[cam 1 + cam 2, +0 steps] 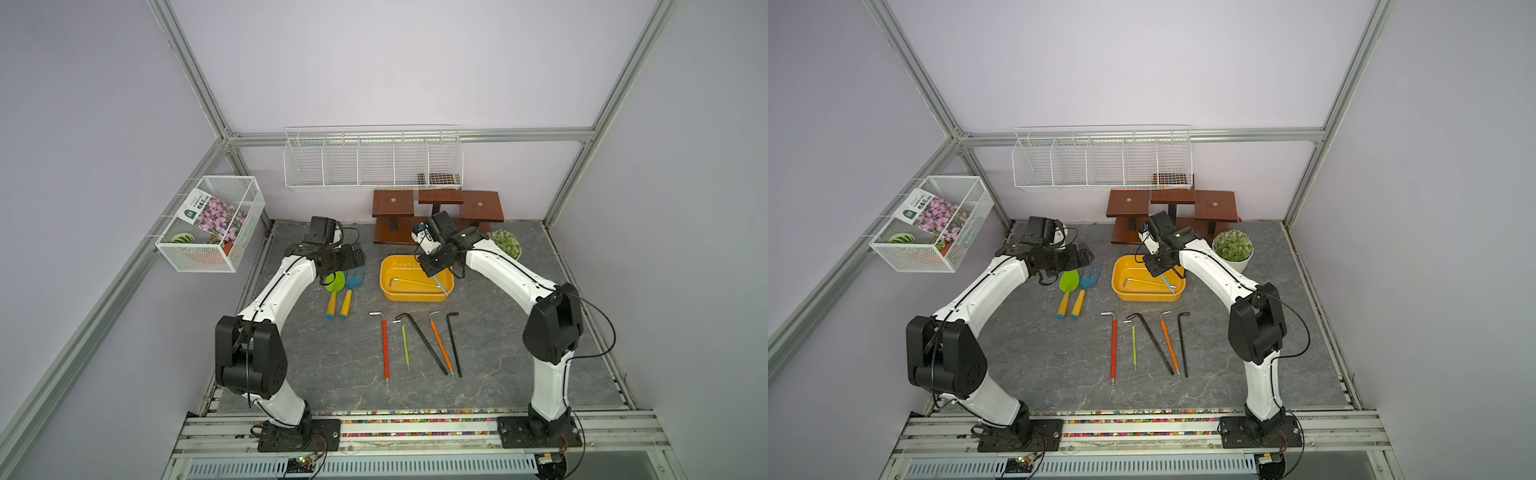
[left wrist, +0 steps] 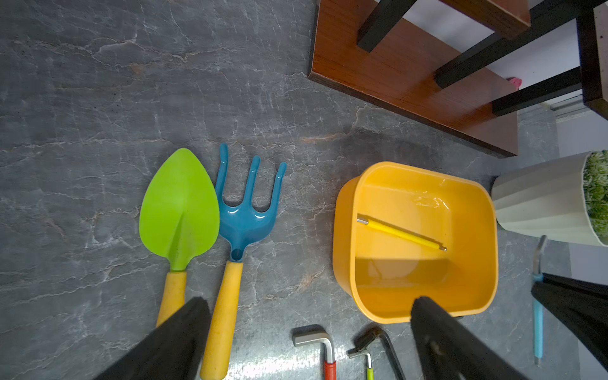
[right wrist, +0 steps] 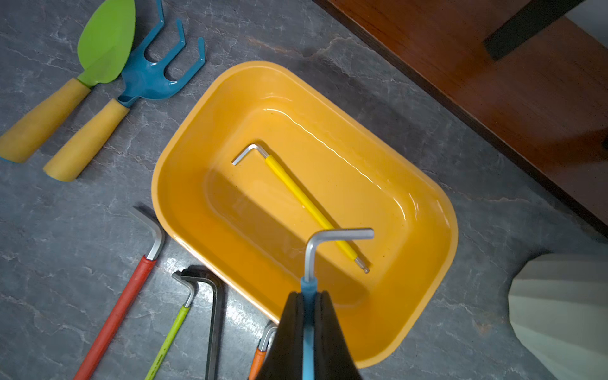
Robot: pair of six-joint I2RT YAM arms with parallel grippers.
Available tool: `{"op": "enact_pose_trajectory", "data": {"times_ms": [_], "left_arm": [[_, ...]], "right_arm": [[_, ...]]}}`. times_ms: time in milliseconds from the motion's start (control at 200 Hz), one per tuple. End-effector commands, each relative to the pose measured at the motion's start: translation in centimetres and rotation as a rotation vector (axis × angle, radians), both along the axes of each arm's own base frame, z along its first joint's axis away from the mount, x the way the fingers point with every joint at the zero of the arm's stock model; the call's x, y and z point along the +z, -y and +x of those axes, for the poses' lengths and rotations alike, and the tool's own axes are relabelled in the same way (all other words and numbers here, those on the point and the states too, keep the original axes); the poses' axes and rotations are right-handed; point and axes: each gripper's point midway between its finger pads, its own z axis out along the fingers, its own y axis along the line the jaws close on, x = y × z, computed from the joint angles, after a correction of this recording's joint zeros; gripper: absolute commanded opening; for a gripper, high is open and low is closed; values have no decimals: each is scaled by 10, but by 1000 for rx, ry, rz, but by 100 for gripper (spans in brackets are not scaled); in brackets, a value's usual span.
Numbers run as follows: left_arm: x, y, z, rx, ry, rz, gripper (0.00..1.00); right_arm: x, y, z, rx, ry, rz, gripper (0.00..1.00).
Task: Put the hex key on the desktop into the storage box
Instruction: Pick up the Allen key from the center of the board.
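I will next lower my right gripper toward the rake and release the blue-sleeved hex key [image 1: 440,286] on the bare bottom of the box below the gripper, by the yellow-sleeved hex key.
The yellow storage box [image 1: 411,296] [image 3: 184,184] stands on the dark veined desktop [image 1: 332,374]. A yellow-sleeved hex key [image 1: 411,282] [image 3: 306,200] lies flat inside it. My right gripper [image 1: 432,272] [image 3: 309,294] hangs over the box's near right part, shut on a blue-sleeved hex key [image 3: 310,283] [image 1: 440,286] whose silver bent end points sideways above the box. In front of the box several hex keys lie in a row: red [image 1: 385,345], green [image 1: 405,347], black [image 1: 424,343], orange [image 1: 441,347], black [image 1: 454,343]. My left gripper [image 2: 309,300] [image 1: 353,257] is open and holds nothing, left of the box.
A green trowel [image 1: 334,291] and a blue hand rake [image 1: 351,286] lie left of the box, under the left gripper. Behind the box stands a wooden stand [image 1: 436,208], with a potted plant [image 1: 505,243] to its right. White wire baskets [image 1: 374,162] [image 1: 212,224] hang on the walls.
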Motion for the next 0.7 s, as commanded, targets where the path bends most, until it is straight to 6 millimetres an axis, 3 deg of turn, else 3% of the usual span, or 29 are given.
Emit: {"op": "enact_pose_trajectory", "data": {"times_ms": [0,340,695], "left_arm": [[-2,-3,4,15,-8,0,100],[-3,-2,3,18,-11,-3,100],[-7,-1,3,15,-23,-9,100]], "right_arm": [[-4,-6,2,77,-3,-9,0],[-29,-16,23,178,7,-88,0],[-46,-37,38,260,42,-46,0]]}}
